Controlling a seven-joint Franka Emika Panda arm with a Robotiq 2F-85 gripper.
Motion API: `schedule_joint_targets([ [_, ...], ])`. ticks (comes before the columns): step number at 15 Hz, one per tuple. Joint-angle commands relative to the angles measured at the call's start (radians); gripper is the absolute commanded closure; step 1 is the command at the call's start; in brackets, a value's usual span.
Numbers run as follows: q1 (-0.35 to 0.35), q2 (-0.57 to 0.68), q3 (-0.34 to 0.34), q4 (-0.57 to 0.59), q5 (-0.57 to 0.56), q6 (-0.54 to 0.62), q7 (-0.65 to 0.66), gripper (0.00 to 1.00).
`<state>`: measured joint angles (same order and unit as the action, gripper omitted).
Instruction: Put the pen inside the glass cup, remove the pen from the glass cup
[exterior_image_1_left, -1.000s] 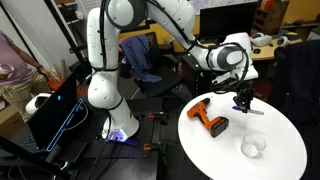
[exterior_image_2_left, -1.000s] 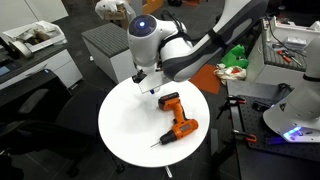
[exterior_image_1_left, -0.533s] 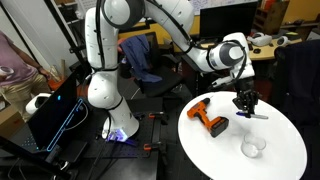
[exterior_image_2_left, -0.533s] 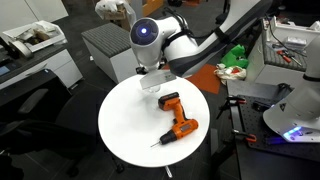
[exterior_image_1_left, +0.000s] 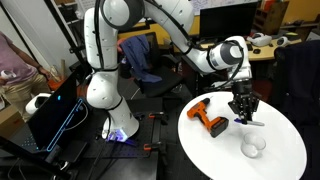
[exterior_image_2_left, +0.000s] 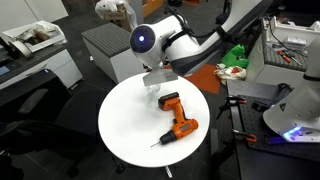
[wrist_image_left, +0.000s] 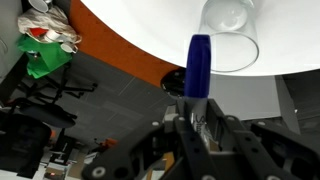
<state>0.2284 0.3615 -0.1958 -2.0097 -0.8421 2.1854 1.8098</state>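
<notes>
My gripper moves outward and down next until the pen dips into the glass cup's opening (exterior_image_1_left: 253, 141), then releases it. The pen's tip hangs short of the glass cup's rim.
My gripper (wrist_image_left: 197, 118) is shut on the pen (wrist_image_left: 199, 65), a dark blue stick that juts out from between the fingers toward the glass cup (wrist_image_left: 228, 30). In the wrist view the cup's clear rim lies just beyond the pen's tip, on the white table. In an exterior view the gripper (exterior_image_1_left: 243, 111) hangs above the round table (exterior_image_1_left: 285, 140), a short way from the glass cup (exterior_image_1_left: 253, 148), with the pen (exterior_image_1_left: 254, 123) slanting out below it. In an exterior view the arm's wrist (exterior_image_2_left: 155, 78) covers the cup and pen.
An orange-and-black power drill (exterior_image_1_left: 210, 121) (exterior_image_2_left: 177, 116) lies on the table beside the gripper. The table's edge (wrist_image_left: 120, 40) runs close by in the wrist view, with green clutter (wrist_image_left: 45, 55) on the floor below. Chairs and desks surround the table.
The gripper, still holding the pen, has moved lower and nearer to the glass cup. The drill and cup have stayed put.
</notes>
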Motion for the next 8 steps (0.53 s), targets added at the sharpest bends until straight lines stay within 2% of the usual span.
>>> schedule_joint_targets([
  [1,-0.037,0.003,0.044,0.02,-0.035,-0.083,0.069,0.94],
  [8,-0.069,0.06,0.059,0.103,-0.083,-0.189,0.166,0.94],
])
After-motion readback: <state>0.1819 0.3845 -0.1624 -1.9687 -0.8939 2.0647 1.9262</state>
